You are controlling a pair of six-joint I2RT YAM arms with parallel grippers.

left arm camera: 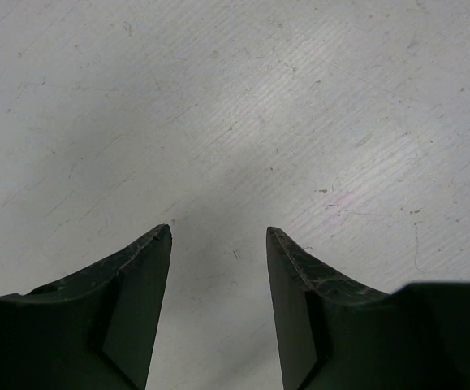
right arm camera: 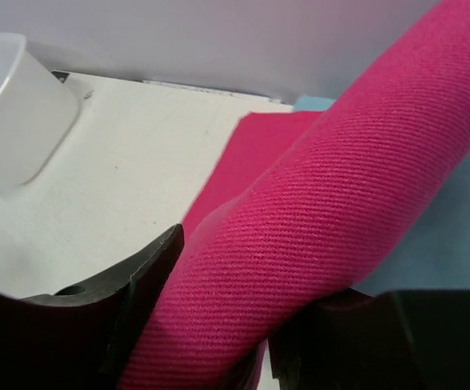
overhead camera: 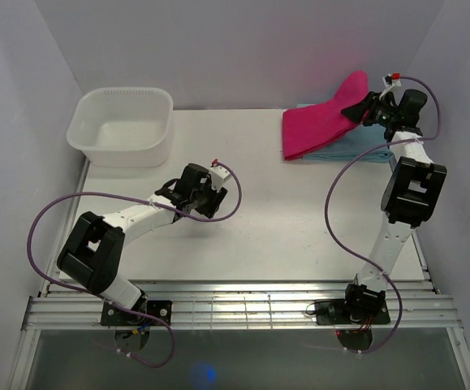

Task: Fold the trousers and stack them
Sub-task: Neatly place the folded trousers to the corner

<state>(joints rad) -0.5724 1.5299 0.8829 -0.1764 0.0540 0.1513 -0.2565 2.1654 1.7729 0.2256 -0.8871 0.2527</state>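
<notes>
The light blue cloth (overhead camera: 356, 151) lies only partly covered at the right side of the table. My right gripper needs to lower the trousers' raised end next and then pull it toward that side.
The magenta-pink trousers (overhead camera: 320, 122) lie folded at the back right of the table, on top of a light blue cloth (overhead camera: 356, 151). Their right end is lifted off the stack. My right gripper (overhead camera: 363, 110) is shut on that raised end; in the right wrist view the pink fabric (right arm camera: 316, 219) fills the space between the fingers (right arm camera: 149, 272). My left gripper (overhead camera: 213, 199) is open and empty over bare table at the left centre. The left wrist view shows its two dark fingers (left arm camera: 141, 284) apart above the white surface.
A white plastic tub (overhead camera: 122, 124) stands at the back left, also visible in the right wrist view (right arm camera: 19, 106). White walls close in the back and both sides. A metal rail (overhead camera: 235, 309) runs along the near edge by the arm bases.
</notes>
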